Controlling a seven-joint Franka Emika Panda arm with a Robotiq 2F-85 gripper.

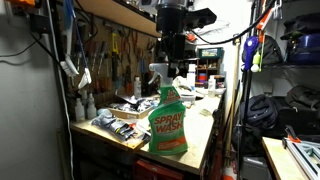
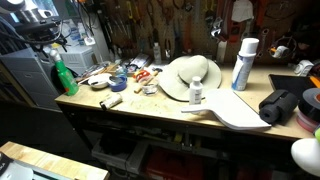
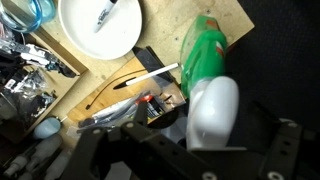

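My gripper will next go down with its fingers spread over the bottle's white spray head (image 2: pixel 57 56) (image 3: pixel 213 110), because the spray head is just below and lined up between them.
A green spray bottle with a white trigger head and an orange label stands at the end of a wooden workbench in both exterior views (image 1: pixel 168 120) (image 2: pixel 63 76). My gripper (image 1: pixel 172 58) hangs just above its trigger head. In the wrist view the white head (image 3: pixel 215 105) fills the space between my dark jaws (image 3: pixel 200 150), with the green body (image 3: pixel 203 50) below it. The jaws look spread and do not appear to press on the head. In an exterior view the arm (image 2: pixel 40 25) sits above the bottle.
A white brimmed hat (image 2: pixel 190 75) (image 3: pixel 98 25), a small white bottle (image 2: pixel 196 92), a tall white can (image 2: pixel 243 62) and a pale board (image 2: pixel 235 112) lie on the bench (image 2: pixel 150 108). Small tools and clutter (image 2: pixel 120 78) (image 1: pixel 118 122) lie near the bottle. A pegboard wall of tools (image 2: pixel 160 25) stands behind.
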